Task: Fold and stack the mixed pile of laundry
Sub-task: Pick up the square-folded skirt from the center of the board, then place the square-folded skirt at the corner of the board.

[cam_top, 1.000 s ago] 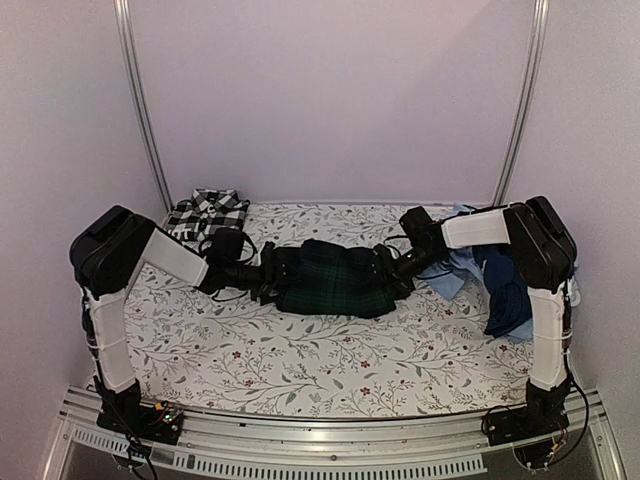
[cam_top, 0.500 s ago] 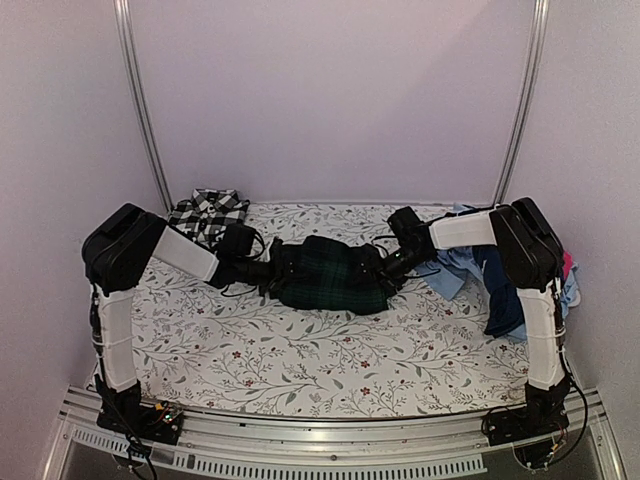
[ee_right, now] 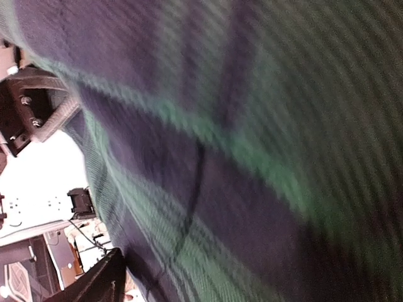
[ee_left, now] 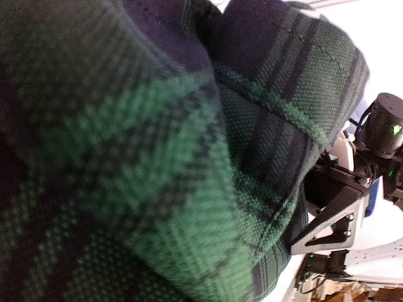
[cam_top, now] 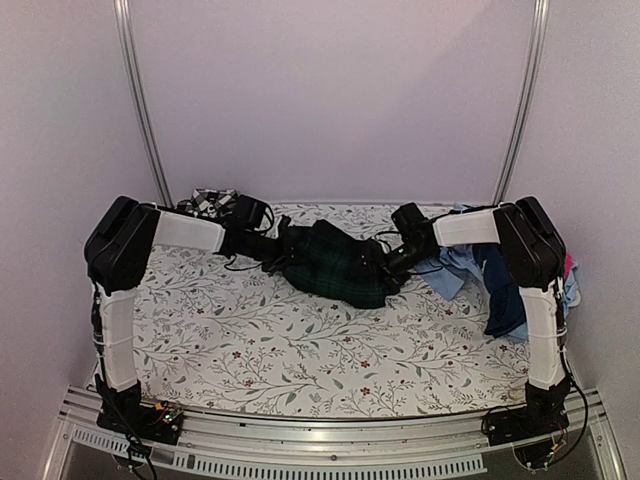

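Observation:
The robot will next lift the plaid garment [cam_top: 336,264] over the checked shirt [cam_top: 208,201] with its left gripper, lower it and let go, because the checked shirt lies outward, to the gripper's left in the top view.
The dark green-navy plaid garment [cam_top: 336,264] lies bunched mid-table, its left end raised. My left gripper [cam_top: 283,250] is at that raised end, shut on the cloth; plaid [ee_left: 189,157] fills the left wrist view and hides the fingers. My right gripper [cam_top: 384,268] presses into the garment's right end. In the right wrist view plaid [ee_right: 252,126] covers nearly everything. One dark finger [ee_right: 94,286] shows far out at the lower left, so the jaws stand open. The black-and-white checked shirt [cam_top: 208,201] lies at the back left. Light blue [cam_top: 452,268], navy [cam_top: 505,290] and pink [cam_top: 570,266] pieces are heaped at the right.
The floral table covering [cam_top: 300,350] spreads over the whole table. Metal posts [cam_top: 140,100] rise at the back left and back right. The back wall is close behind both grippers. The right heap hangs against the right arm's upright link [cam_top: 545,320].
My left gripper has closed and moved back and up toward the wall, pulling the plaid garment's left end with it. The garment now lies skewed. The right gripper has barely shifted.

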